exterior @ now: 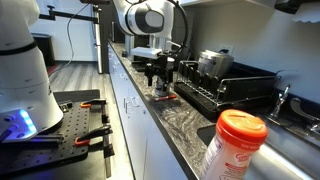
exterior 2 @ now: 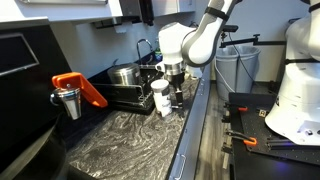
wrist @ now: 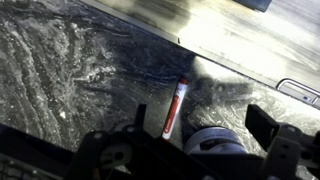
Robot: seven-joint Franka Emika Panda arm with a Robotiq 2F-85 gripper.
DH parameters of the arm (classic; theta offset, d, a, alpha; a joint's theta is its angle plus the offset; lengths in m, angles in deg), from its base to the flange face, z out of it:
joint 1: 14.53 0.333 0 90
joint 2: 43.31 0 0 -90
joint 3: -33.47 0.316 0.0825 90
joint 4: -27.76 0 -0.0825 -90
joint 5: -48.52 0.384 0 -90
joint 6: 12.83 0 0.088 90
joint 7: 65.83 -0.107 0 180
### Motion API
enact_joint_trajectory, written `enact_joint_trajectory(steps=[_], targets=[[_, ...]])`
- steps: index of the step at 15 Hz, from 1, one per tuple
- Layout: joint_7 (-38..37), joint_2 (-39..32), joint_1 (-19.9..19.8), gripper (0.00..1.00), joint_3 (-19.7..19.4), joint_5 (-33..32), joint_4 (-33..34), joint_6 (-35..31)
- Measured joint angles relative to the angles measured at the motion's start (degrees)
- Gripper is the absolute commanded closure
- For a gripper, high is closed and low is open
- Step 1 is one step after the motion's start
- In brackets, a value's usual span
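Observation:
Next, my gripper moves down, turning slightly, and away from the white-grey container [wrist: 215, 142], onto the marker's end [wrist: 170, 122].
My gripper [wrist: 201, 122] is open and hangs low over the dark marbled counter [wrist: 70, 70]. Its two fingers stand wide apart. A round white-grey container [wrist: 215, 142] stands upright between and below the fingers, not touched by either. A red and white marker [wrist: 175, 108] lies flat on the counter just beside it, near one finger. In both exterior views the gripper [exterior: 160, 78] [exterior 2: 177, 97] is close above the counter next to the white container [exterior 2: 160, 96]. The marker shows as a red streak [exterior: 165, 97].
A black dish rack [exterior: 225, 85] [exterior 2: 125, 92] with a metal pot [exterior: 213, 62] stands behind the gripper. An orange-lidded white bottle [exterior: 235, 145] stands in the foreground by the sink. A metal cup with an orange part [exterior 2: 72, 95] stands on the counter. The counter's front edge [exterior 2: 190, 130] is near.

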Motion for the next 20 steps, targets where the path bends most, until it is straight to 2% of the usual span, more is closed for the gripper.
enact_joint_trajectory(steps=[6, 12, 15, 16, 17, 18, 20], targets=[[-4.5, -1.7, 0.0, 0.0, -0.2, -1.0, 0.1, -2.0], [-12.2, -6.2, 0.3, 0.0, -1.6, -3.5, 1.0, -9.6], [-13.4, -8.6, 1.1, 0.01, -2.7, -3.6, 2.5, -11.1], [-13.5, -9.3, 1.3, 0.25, -3.0, -3.6, 3.1, -11.2], [-13.5, -10.0, 1.5, 0.26, -3.1, -3.5, 3.7, -11.4], [-13.5, -10.5, 1.6, 0.31, -3.2, -3.5, 4.2, -11.4], [-13.5, -11.2, 2.1, 0.47, -3.6, -3.5, 5.0, -11.6]])
